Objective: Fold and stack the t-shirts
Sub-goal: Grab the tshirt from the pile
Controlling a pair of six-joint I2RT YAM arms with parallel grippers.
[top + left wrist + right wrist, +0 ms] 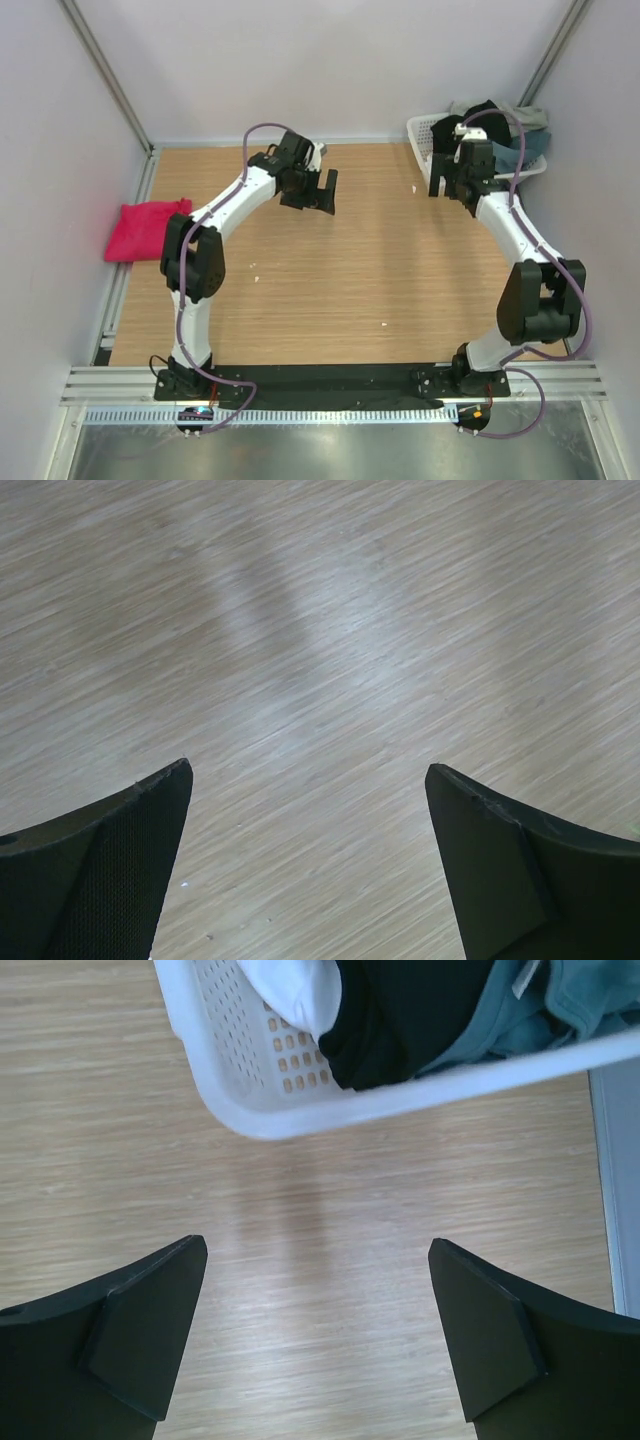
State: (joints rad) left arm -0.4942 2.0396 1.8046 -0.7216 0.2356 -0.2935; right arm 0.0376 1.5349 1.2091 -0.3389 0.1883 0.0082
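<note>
I will next move my right gripper outward over the basket's near rim and down onto the fold of black cloth (446, 136) (392, 1030), since there is only bare wood between its fingers.
A folded pink t-shirt (145, 228) lies at the table's left edge, right beside my left arm's elbow. A black t-shirt (482, 110) sits bunched in the white basket (420, 130) at the back right, and its dark cloth (410, 1020) shows over the basket (240, 1110) wall. My left gripper (312, 192) hangs open over bare wood at the back centre. In the left wrist view the left gripper (310, 780) has only table between its fingers. My right gripper (452, 183) hovers open just in front of the basket. In the right wrist view the right gripper (318, 1250) is empty.
The basket also holds white cloth (295, 990) and teal cloth (530, 1010), with grey cloth (525, 118) draped at its back. Grey walls close the table on three sides. A metal rail (330, 385) carries both arm bases at the near edge.
</note>
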